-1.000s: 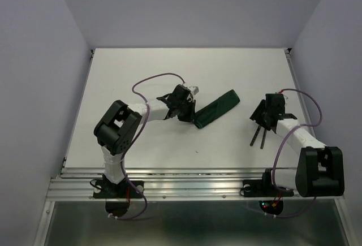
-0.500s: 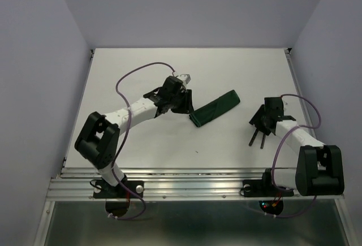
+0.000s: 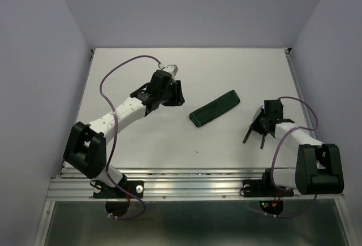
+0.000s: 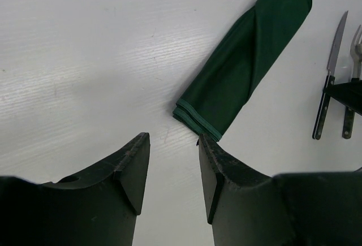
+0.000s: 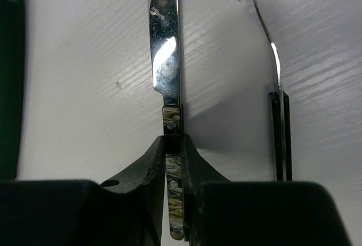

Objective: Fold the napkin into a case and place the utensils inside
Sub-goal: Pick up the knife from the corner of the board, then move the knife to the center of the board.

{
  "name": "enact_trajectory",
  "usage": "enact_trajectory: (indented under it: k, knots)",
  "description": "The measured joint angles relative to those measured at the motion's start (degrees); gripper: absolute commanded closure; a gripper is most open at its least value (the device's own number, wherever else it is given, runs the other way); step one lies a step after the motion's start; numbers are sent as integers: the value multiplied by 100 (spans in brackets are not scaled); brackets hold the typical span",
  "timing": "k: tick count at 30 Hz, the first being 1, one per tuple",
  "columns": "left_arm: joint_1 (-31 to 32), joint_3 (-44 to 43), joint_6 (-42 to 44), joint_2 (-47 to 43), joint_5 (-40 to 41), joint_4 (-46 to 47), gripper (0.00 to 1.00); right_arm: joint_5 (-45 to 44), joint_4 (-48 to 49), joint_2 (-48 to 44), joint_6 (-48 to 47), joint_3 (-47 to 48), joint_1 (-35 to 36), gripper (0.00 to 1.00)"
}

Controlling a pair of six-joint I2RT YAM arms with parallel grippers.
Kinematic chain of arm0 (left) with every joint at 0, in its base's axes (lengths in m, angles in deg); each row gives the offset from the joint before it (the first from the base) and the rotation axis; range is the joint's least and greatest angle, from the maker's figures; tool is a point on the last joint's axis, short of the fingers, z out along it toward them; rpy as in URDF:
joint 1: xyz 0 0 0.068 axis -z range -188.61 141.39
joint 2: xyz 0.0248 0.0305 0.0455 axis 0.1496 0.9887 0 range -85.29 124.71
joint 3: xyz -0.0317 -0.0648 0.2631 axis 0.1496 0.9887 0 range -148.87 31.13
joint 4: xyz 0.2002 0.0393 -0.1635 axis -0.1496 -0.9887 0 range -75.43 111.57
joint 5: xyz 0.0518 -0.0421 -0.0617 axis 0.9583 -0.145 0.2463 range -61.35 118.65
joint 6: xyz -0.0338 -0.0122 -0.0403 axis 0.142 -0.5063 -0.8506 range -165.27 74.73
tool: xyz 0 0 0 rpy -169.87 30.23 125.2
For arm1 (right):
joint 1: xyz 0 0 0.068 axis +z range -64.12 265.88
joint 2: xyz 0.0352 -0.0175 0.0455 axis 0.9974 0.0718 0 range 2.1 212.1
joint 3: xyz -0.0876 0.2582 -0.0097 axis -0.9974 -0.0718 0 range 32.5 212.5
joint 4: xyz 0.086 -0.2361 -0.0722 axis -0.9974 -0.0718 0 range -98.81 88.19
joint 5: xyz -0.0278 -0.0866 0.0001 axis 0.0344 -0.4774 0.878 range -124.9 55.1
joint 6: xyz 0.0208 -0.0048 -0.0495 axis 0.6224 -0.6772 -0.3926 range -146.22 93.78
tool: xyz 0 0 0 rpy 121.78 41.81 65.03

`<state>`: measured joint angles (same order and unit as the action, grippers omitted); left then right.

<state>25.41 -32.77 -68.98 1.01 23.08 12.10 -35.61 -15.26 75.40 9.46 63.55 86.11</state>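
My right gripper moves up, left in the top view and down next. It then frees the knife (image 3: 248, 138) beside the case's near end, where the tabletop lies bare.
The napkin (image 3: 214, 108) lies folded into a long narrow dark green case, slanting across mid-table; it also shows in the left wrist view (image 4: 249, 59). My left gripper (image 3: 177, 94) hangs open to the left of its near end, apart from it, with only bare table between its fingers (image 4: 124, 167). The silver knife (image 5: 167, 48) and fork (image 5: 277, 87) lie side by side to the right of the case. My right gripper (image 5: 172, 138) is shut on the knife's mottled handle. From above, the knife (image 3: 248, 138) slants out below that gripper (image 3: 261, 123), with the fork (image 3: 263, 141) beside it.
The white table (image 3: 141, 144) has raised rails along its left and right sides and a metal frame at the near edge. Lilac walls enclose the far side and both flanks. The dark green cloth's edge (image 5: 8, 82) shows at the left of the right wrist view.
My left gripper let go of the case's near end, opened and drew back to the left. My right gripper lowered and shut on the knife handle, and the knife swung slightly.
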Motion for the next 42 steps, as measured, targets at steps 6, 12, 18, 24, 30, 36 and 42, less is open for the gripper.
enact_trajectory:
  k: [6, 12, 18, 24, 30, 36, 42]
  knots:
    - [-2, 0, 2, 39, -46, -24, 50, 299, 205, -144, 24, -195, 192, 94]
    - [-2, -2, 7, 138, -94, -44, 50, 396, 98, -472, 52, -380, 323, 96]
    - [-2, -2, 15, 140, -149, -61, 50, 632, -22, -505, -186, -367, 369, 98]
    - [-2, -76, 37, 144, -155, -63, 50, 782, -107, -1003, -254, -356, 439, 98]
    - [-2, -181, 76, 221, -157, -63, 50, 901, -109, -1252, -372, -96, 496, 98]
    - [-46, -201, 79, 260, -149, -114, 50, 1023, -109, -1152, -623, 133, 990, 98]
    - [-529, -313, 98, 179, -195, -295, 50, 977, -101, -643, -1010, 859, 2197, 98]
